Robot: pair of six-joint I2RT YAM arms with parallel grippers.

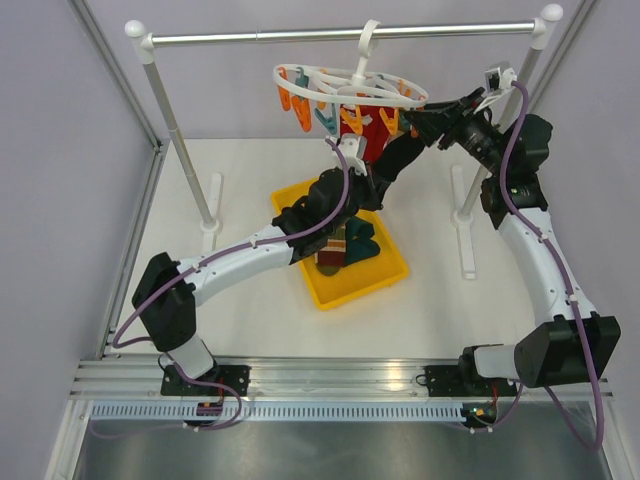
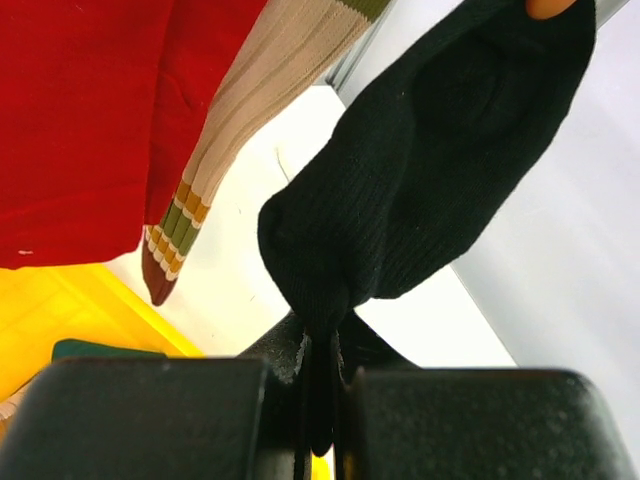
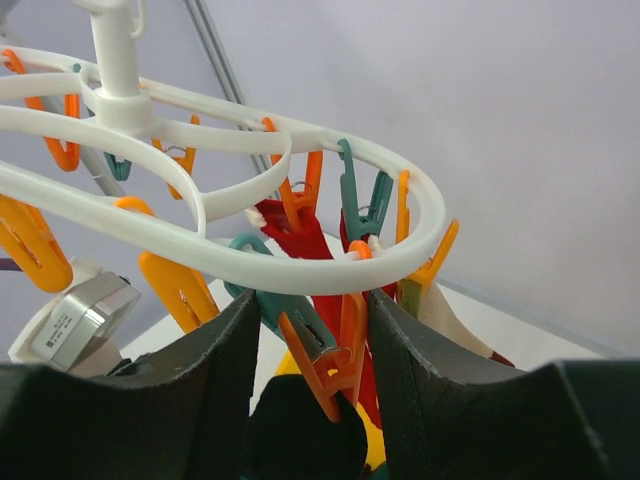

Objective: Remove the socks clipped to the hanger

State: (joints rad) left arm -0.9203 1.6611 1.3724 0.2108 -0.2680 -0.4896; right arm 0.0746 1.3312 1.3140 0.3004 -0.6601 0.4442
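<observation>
My left gripper holds the black sock [image 2: 430,180] and next needs to pull it away from the orange clip [image 3: 350,360] and down into the yellow bin below. It should then open, since the bin already holds socks.
The white oval hanger [image 1: 350,85] hangs by its hook from the metal rail, with orange and teal clips around it. A black sock [image 2: 430,180] hangs from an orange clip [image 3: 350,360]. My left gripper [image 2: 320,370] is shut on the sock's lower end, just under the hanger [image 1: 380,178]. My right gripper [image 3: 315,330] is open, its fingers on either side of that orange clip, just under the hanger ring [image 3: 300,260]. A red sock [image 2: 90,120] and a tan striped sock [image 2: 260,110] hang beside the black one.
A yellow bin [image 1: 330,295] sits on the table below the hanger with a few socks [image 1: 350,245] in it. The metal rail [image 1: 300,36] spans two white posts [image 1: 185,160] on feet. Purple walls close in the sides and back.
</observation>
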